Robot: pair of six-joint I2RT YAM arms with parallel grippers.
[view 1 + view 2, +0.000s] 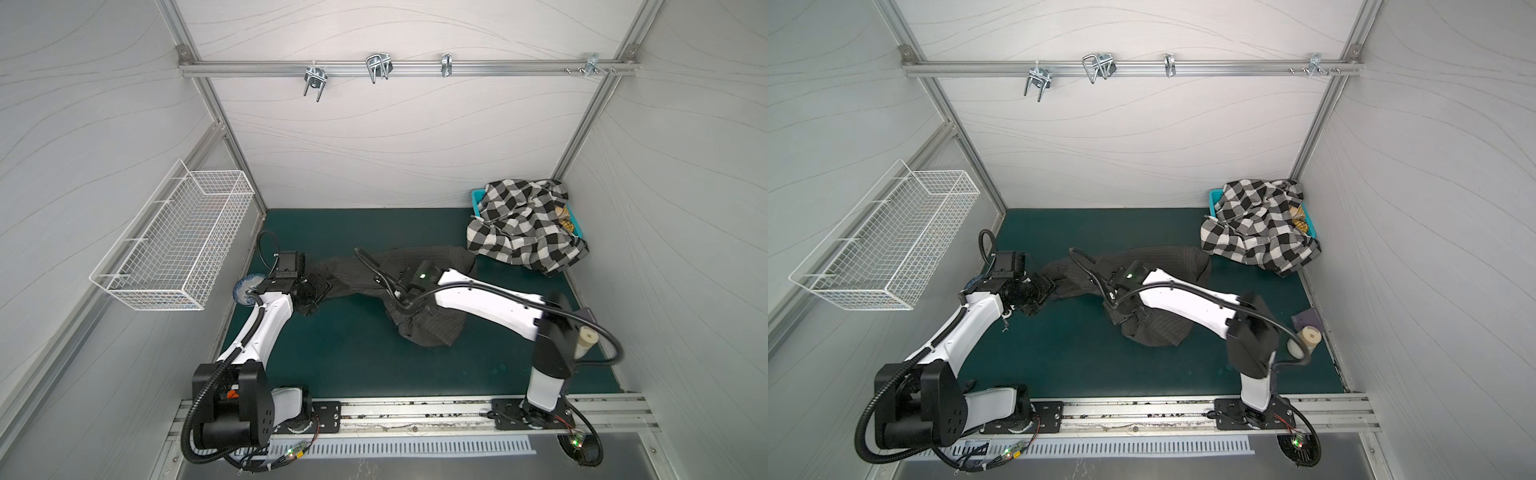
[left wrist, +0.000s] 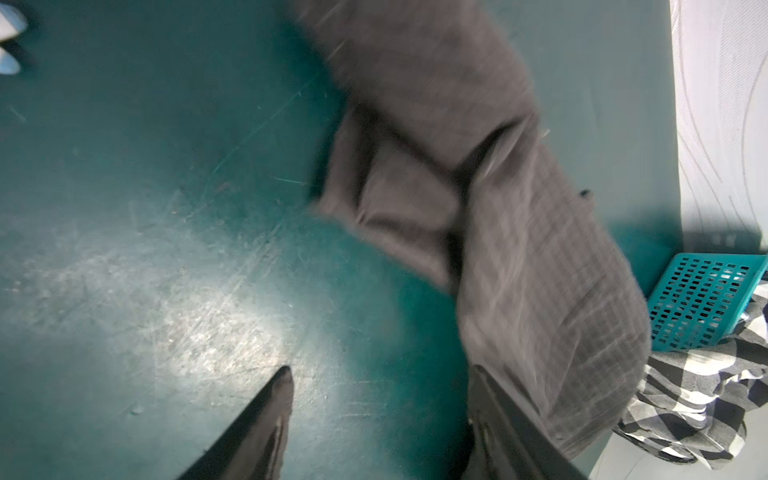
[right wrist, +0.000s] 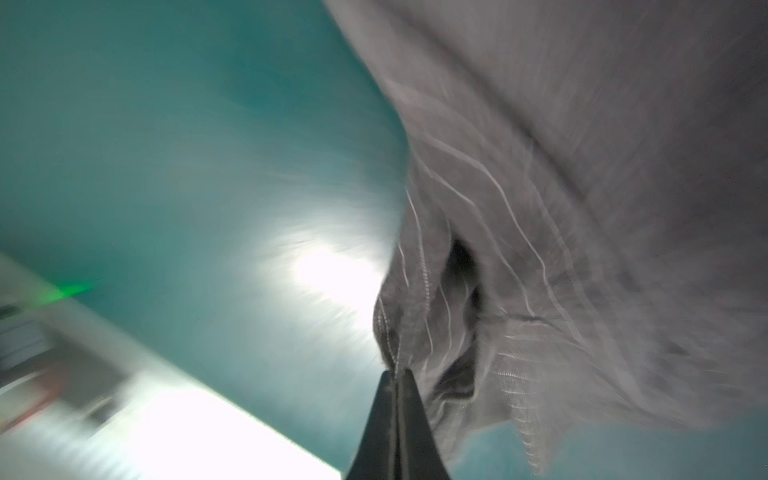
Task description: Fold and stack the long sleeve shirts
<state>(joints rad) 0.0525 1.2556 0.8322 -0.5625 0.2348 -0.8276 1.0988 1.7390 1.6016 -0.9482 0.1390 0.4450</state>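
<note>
My right gripper holds the stitched edge of the bunched cloth, so it should lift the edge up and outward toward the shirt's far edge point(image 1: 444, 248) and release it.
A dark charcoal pinstriped shirt point(image 1: 440, 258) point(image 1: 1167, 258) lies crumpled across the middle of the green mat point(image 1: 349, 357). My right gripper point(image 3: 395, 372) is shut on a stitched edge of it point(image 3: 582, 166), pinching a bunched fold; in both top views its wrist hides the jaws. My left gripper point(image 2: 382, 374) point(image 1: 316, 291) stands open at the shirt's left end, with bare mat between the fingers and one finger point(image 2: 494, 399) alongside the cloth point(image 2: 457, 104). A black-and-white checked shirt point(image 1: 523, 226) point(image 1: 1258, 230) point(image 2: 698, 407) is heaped over the teal basket point(image 1: 478, 198) point(image 2: 702, 303) at the back right.
A white wire basket point(image 1: 174, 245) hangs on the left wall. A blue-and-white dish point(image 1: 244, 289) sits by the left arm. A cream cylinder point(image 1: 586, 338) and a purple item point(image 1: 1308, 319) lie at the right edge. Hooks point(image 1: 378, 66) hang on the back rail.
</note>
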